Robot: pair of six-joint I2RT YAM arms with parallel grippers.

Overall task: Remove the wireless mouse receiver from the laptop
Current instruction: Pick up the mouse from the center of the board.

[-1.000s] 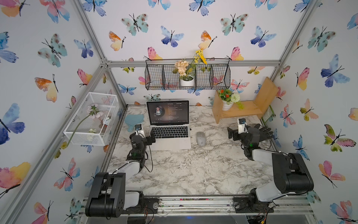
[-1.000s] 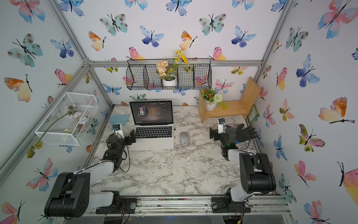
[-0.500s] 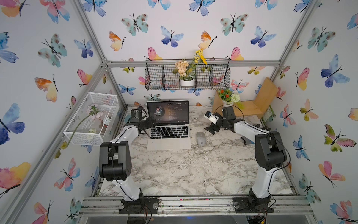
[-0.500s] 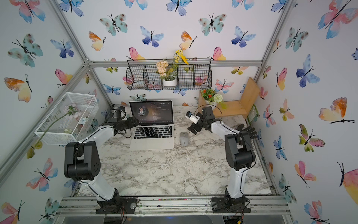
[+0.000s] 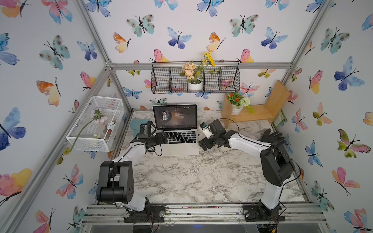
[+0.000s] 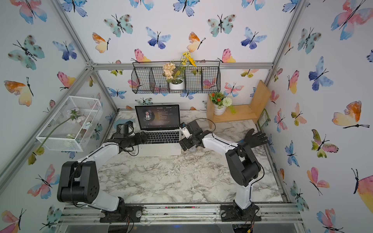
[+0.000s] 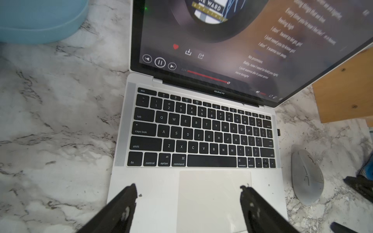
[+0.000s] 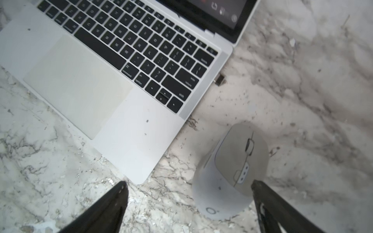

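Observation:
My right gripper turns to line up and lowers its open fingers around the long sides of the grey mouse [image 8: 228,171] next, since it lies below, at an angle to the fingers.
The silver laptop [image 5: 177,148] [image 6: 161,150] stands open at the back of the marble table. The wireless mouse receiver [image 8: 220,79] [image 7: 278,132] is a tiny dark stub sticking out of the laptop's right side edge, level with the keyboard. My left gripper [image 7: 188,187] [image 5: 164,137] is open above the laptop's [image 7: 161,181] left palm rest and trackpad, holding nothing. My right gripper [image 8: 188,183] [image 5: 204,144] is open over the table by the laptop's [image 8: 129,131] front right corner. One of its fingers is beside the grey mouse [image 8: 228,171], short of the receiver.
The grey mouse [image 7: 306,175] lies just right of the laptop. A wooden shelf [image 5: 256,116] with a flower pot [image 5: 236,109] stands at the back right. A black glove [image 5: 272,136] is near the right wall. A blue object [image 7: 40,20] lies left of the screen.
My right arm has swung from the right side of the table over to the laptop. The left gripper now sits over its left half. The right has come down beside the mouse.

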